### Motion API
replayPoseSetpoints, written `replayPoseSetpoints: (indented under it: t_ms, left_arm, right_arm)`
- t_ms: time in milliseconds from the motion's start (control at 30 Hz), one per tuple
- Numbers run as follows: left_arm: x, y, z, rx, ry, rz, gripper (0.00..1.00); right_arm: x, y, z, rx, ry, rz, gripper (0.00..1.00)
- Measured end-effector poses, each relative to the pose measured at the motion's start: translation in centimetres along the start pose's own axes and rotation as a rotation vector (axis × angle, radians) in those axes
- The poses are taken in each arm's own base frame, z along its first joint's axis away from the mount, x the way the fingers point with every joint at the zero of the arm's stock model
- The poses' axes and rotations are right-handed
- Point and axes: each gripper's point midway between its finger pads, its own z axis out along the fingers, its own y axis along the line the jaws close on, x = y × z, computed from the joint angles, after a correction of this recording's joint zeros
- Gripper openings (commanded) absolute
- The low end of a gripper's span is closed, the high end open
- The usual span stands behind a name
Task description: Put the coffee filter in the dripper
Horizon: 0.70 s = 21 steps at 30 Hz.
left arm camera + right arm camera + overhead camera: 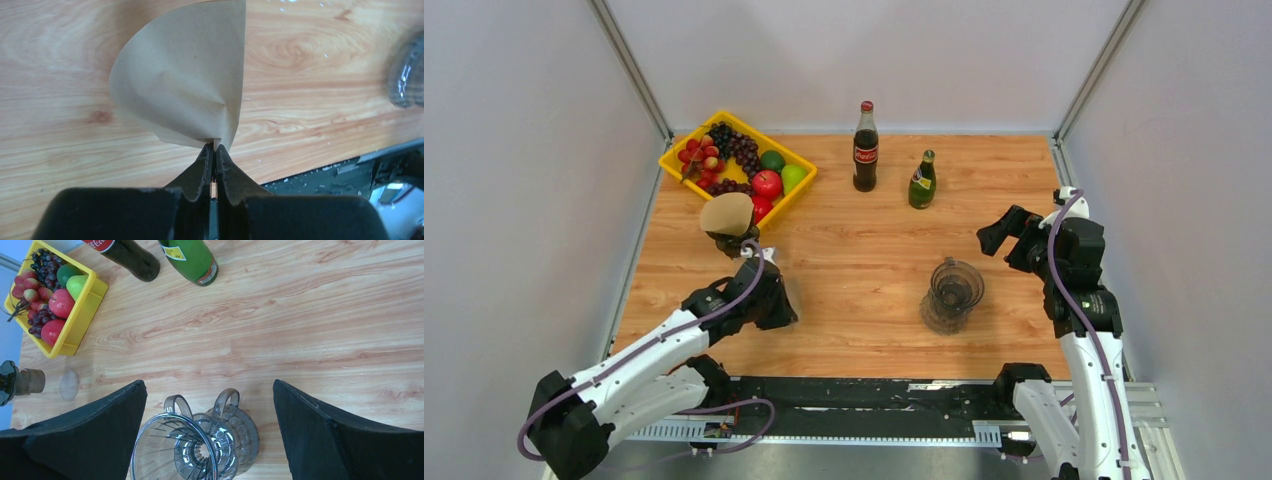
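Observation:
I need to move my right gripper to the left in the top view next, to the coffee filter and across onto its free paper, because the filter's point is already pinched.
My left gripper (730, 240) is shut on the pointed end of a brown paper coffee filter (726, 213), held above the table at the left. In the left wrist view the filter (185, 85) fans out from the shut fingertips (214, 148). The clear smoky plastic dripper (953, 290) sits on top of a glass jug at centre right; it also shows in the right wrist view (197, 447), below and between the fingers. My right gripper (1001, 233) is open and empty, raised to the right of the dripper.
A yellow basket (679, 163) of fruit sits at the back left. A cola bottle (865, 147) and a green bottle (922, 180) stand at the back centre. White walls enclose the table on three sides.

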Motion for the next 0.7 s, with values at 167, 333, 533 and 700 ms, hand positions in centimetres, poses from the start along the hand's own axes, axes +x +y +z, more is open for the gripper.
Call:
replayPoseSetpoints:
  t_ms: [167, 333, 533, 700]
  left_arm:
    - [1.0, -2.7, 0.0, 0.090, 0.041, 0.124, 0.09]
    - [0.3, -6.7, -0.8, 0.231, 0.026, 0.279, 0.12]
    - [-3.4, -13.3, -3.0, 0.397, -0.100, 0.451, 0.11]
    - [-4.2, -16.3, -2.5, 0.424, -0.122, 0.563, 0.11]
  right_arm:
    - [0.2, 0.6, -0.1, -0.033, 0.011, -0.001, 1.00]
    - [0.6, 3.9, -0.1, -0.225, 0.054, -0.004, 0.95]
    - [3.4, 9.8, 0.2, -0.534, 0.217, -0.001, 0.93]
    - [8.6, 15.5, 0.0, -0.671, 0.406, -0.091, 0.90]
